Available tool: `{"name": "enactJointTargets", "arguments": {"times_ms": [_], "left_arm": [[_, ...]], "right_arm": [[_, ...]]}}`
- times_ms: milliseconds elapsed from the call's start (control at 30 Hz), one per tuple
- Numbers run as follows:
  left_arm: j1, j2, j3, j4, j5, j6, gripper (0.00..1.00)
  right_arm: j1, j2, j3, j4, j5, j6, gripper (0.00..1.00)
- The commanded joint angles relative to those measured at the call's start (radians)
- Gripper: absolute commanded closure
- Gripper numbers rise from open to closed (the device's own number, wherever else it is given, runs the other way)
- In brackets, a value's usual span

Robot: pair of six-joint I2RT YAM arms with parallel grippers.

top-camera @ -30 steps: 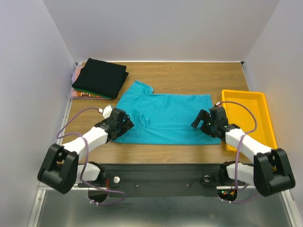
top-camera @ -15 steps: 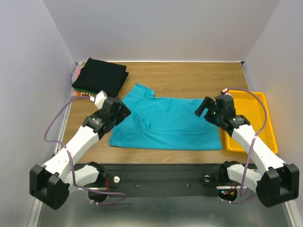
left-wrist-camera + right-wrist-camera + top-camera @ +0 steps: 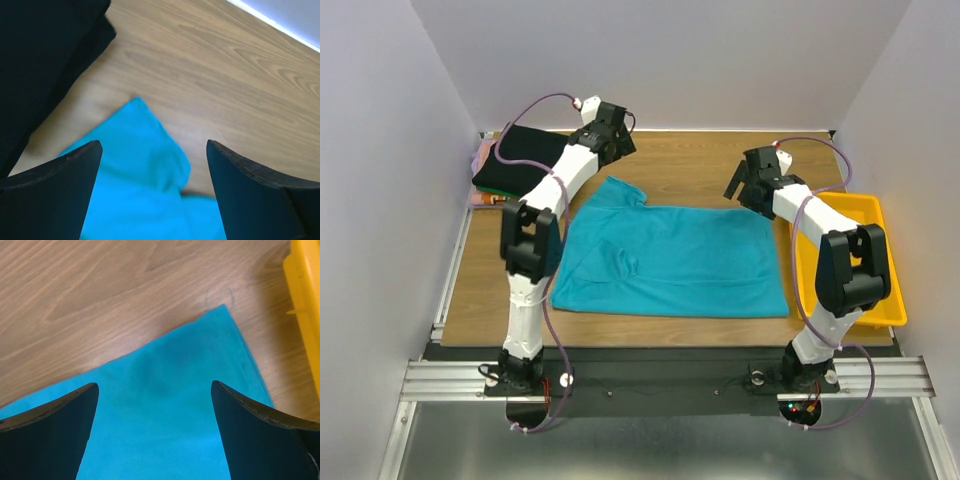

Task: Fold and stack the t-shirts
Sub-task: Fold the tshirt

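Observation:
My left gripper needs to move down next onto the far tip of the turquoise sleeve (image 3: 611,182) (image 3: 137,106) and close there, because it sticks out onto bare wood between my open fingers.
A turquoise t-shirt (image 3: 670,260) lies flat in the middle of the table, one sleeve (image 3: 623,190) sticking out at its far left. A folded stack, black on top (image 3: 528,160), sits at the far left corner. My left gripper (image 3: 616,135) is open and empty above the table just beyond the sleeve; the left wrist view shows the sleeve (image 3: 140,165) between my fingers and the black stack (image 3: 40,65) at left. My right gripper (image 3: 745,185) is open and empty over the shirt's far right corner (image 3: 220,325).
A yellow plastic tray (image 3: 845,250) stands at the right edge of the table, its rim also in the right wrist view (image 3: 305,300). White walls close in the back and both sides. Bare wood (image 3: 690,165) lies beyond the shirt.
Both arms have swung from the shirt's near corners out to its far edge. The shirt has shifted a little toward the front.

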Motion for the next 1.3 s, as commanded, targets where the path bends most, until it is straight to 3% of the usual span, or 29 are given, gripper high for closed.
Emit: {"name": "enactJointTargets", "arguments": {"times_ms": [0, 100, 400, 500, 533, 600, 1033, 1133, 1167, 1233, 1267], "left_arm": [[0.029, 0.18, 0.246, -0.163, -0.008, 0.087, 0.03], [0.045, 0.28, 0.374, -0.142, 0.029, 0.1, 0.03], [0.064, 0.374, 0.342, -0.028, 0.12, 0.069, 0.11], [0.064, 0.383, 0.322, -0.01, 0.118, 0.063, 0.19], [0.064, 0.395, 0.326, -0.005, 0.138, 0.067, 0.27], [0.061, 0.406, 0.334, -0.02, 0.147, 0.061, 0.28], [0.038, 0.438, 0.317, -0.062, 0.04, 0.054, 0.43], [0.033, 0.455, 0.326, -0.068, 0.034, 0.051, 0.55], [0.033, 0.459, 0.333, -0.074, 0.035, 0.049, 0.69], [0.033, 0.464, 0.342, -0.085, 0.043, 0.049, 0.83], [0.033, 0.463, 0.34, -0.086, 0.043, 0.047, 0.98]], "right_arm": [[-0.017, 0.023, 0.068, 0.009, 0.093, -0.015, 0.0], [-0.031, 0.041, 0.076, 0.009, 0.11, -0.017, 0.0], [-0.059, 0.084, 0.088, 0.009, 0.112, -0.028, 0.0], [-0.062, 0.098, 0.086, 0.009, 0.112, -0.028, 0.0], [-0.065, 0.101, 0.086, 0.011, 0.112, -0.029, 0.0], [-0.068, 0.117, 0.094, 0.011, 0.102, -0.052, 0.0], [-0.085, 0.14, 0.103, 0.011, 0.101, -0.068, 0.0], [-0.089, 0.137, 0.102, 0.011, 0.102, -0.064, 0.0], [-0.089, 0.138, 0.105, 0.011, 0.105, -0.061, 0.0], [-0.091, 0.147, 0.114, 0.011, 0.121, -0.054, 0.0], [-0.091, 0.153, 0.122, 0.009, 0.122, -0.048, 0.0]]}}
